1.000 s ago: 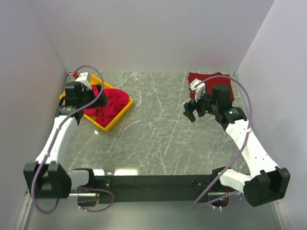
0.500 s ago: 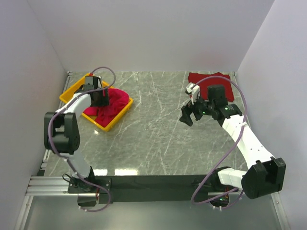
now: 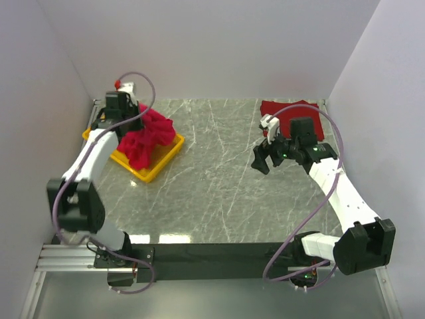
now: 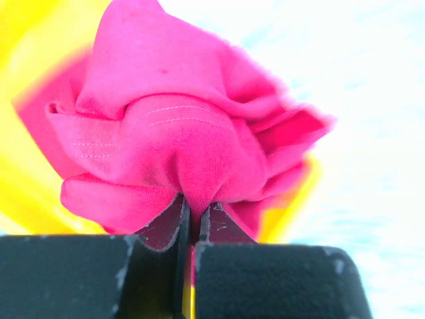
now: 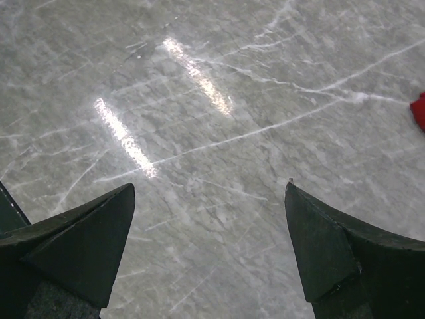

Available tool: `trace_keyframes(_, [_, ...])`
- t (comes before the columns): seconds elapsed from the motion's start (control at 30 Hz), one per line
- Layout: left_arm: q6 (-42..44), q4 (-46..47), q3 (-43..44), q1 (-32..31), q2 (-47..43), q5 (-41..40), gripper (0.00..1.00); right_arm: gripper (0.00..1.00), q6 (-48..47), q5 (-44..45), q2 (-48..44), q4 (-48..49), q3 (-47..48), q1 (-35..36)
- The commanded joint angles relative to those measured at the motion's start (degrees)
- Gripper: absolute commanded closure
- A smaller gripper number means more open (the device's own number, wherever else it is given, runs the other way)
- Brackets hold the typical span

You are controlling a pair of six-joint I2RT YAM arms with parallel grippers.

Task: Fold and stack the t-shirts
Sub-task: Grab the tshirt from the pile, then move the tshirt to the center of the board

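Observation:
I will lift the bunched fold toward the table's middle with my left gripper, then lower and release it there, as the marble beside the yellow tray [image 3: 158, 165] is bare.
A crumpled bright crimson-pink t-shirt [image 3: 147, 136] [image 4: 179, 126] rises out of the yellow tray [image 3: 158, 165] at the back left. My left gripper [image 3: 125, 111] [image 4: 194, 207] is shut on a bunched fold of it, the cloth pinched between both fingers and pulled upward. A darker maroon-red t-shirt [image 3: 292, 114] lies flat at the back right; only its corner [image 5: 418, 110] shows in the right wrist view. My right gripper [image 3: 262, 157] [image 5: 209, 189] hangs open over bare marble, in front of and left of that shirt, holding nothing.
The yellow tray [image 4: 23, 46] sits angled against the left wall. White walls close in the grey marble table [image 3: 219, 186] on three sides. A black rail [image 3: 212, 251] with the arm bases runs along the near edge.
My left gripper closed on the pink t-shirt and lifted it, so the cloth now stands bunched up above the tray. The right arm barely moved.

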Motion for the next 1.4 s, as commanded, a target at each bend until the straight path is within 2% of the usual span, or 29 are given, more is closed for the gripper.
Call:
trace_keyframes(0.0, [-3.53, 8.16, 3.84, -0.84, -13.22, 12.36, 0.99, 0.01, -1.15, 0.6, -2.13, -0.96, 4.22, -2.1])
trace_keyframes(0.1, [-6.61, 11.07, 5.42, -1.63, -17.55, 19.4, 1.0, 0.01, -1.16, 0.6, -2.13, -0.96, 5.71, -4.47])
trace_keyframes(0.3, [-13.2, 16.86, 9.9, -3.92, -22.47, 26.89, 0.99, 0.01, -0.1, 2.27, -2.04, 0.09, 8.35, -8.69])
trace_keyframes(0.43, [-20.75, 22.41, 10.87, -4.79, -22.31, 38.12, 0.99, 0.01, 1.04, 4.47, -2.21, 2.28, 8.96, -10.89])
trace_keyframes(0.5, [-24.27, 26.44, 9.91, -6.64, -22.04, 39.38, 0.99, 0.01, 1.13, 5.6, -2.65, 2.73, 9.23, -11.51])
trace_keyframes(0.73, [-24.81, 25.84, 2.01, -15.33, -20.46, 39.3, 0.99, 0.0, 0.78, 6.05, -4.06, 3.08, 9.15, -15.46])
trace_keyframes(0.87, [-23.58, 25.32, -0.99, -22.79, -18.36, 37.11, 0.99, 0.0, 0.95, 5.79, -4.41, 3.34, 7.91, -15.81])
trace_keyframes(0.93, [-22.09, 23.13, -2.57, -25.0, -17.39, 33.51, 0.99, 0.0, 1.13, 5.7, -4.59, 3.87, 6.78, -15.9])
trace_keyframes(1.0, [-18.32, 19.7, -3.01, -28.08, -16.16, 26.42, 0.99, 0.0, 0.95, 5.7, -4.85, 3.87, 6.16, -15.99])
trace_keyframes(1.1, [-15.59, 18.1, -6.17, -30.37, -15.89, 20.24, 0.71, 0.0, 0.43, 5.7, -5.38, 3.78, 5.01, -15.99])
trace_keyframes(1.13, [-15.06, 18.11, -8.1, -30.9, -16.33, 17.53, 0.53, 0.0, 0.25, 5.7, -5.73, 3.7, 4.31, -16.08])
trace_keyframes(1.23, [-14.53, 17.76, -10.57, -31.16, -18.16, 14.26, 0.26, 0.0, -0.28, 5.44, -6.17, 3.52, 2.99, -15.99])
trace_keyframes(1.33, [-14.35, 17.4, -12.42, -31.16, -20.54, 10.48, 0.17, 0.0, -0.63, 3.6, -6.34, 2.91, 1.24, -15.99])
trace_keyframes(1.37, [-14.61, 17.14, -13.12, -31.16, -22.29, 6.64, 0.16, 0.0, -0.54, 2.9, -6.34, 2.73, 0.71, -15.99])
